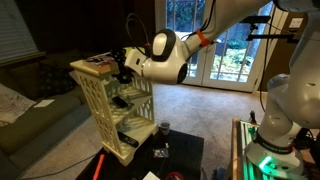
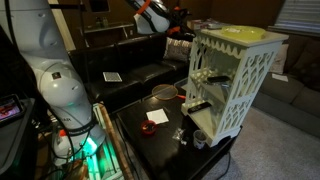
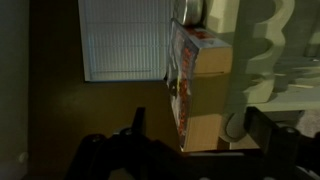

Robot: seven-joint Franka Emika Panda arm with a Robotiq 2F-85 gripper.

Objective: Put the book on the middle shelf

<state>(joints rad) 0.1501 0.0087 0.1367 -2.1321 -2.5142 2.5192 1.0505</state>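
Observation:
The book is still a little farther off, so my gripper should next move a bit more toward it to close across its near end (image 3: pixel 206 119).
The book (image 1: pixel 97 62), thick with a dark reddish cover, lies on the flat top board of the cream-white lattice rack (image 1: pixel 100 110). In the wrist view the book (image 3: pixel 185 75) shows edge-on, ahead of and between my fingers. My gripper (image 1: pixel 122 67) is open at the top board's edge, right by the book; both dark fingers stand apart in the wrist view (image 3: pixel 200 118). The middle shelf (image 1: pixel 133 103) lies below and holds small dark things. The rack also shows in an exterior view (image 2: pixel 235 80), where the book is visible and a yellow-green flat thing (image 2: pixel 240 33) lies on top.
The rack stands on a black low table (image 2: pixel 150 140) with a red bowl (image 2: pixel 149 128), a white card and a small cup. A dark sofa (image 2: pixel 130 70) lies behind. A white robot body (image 1: pixel 285 100) stands beside the table. Glass doors (image 1: pixel 215 50) are at the back.

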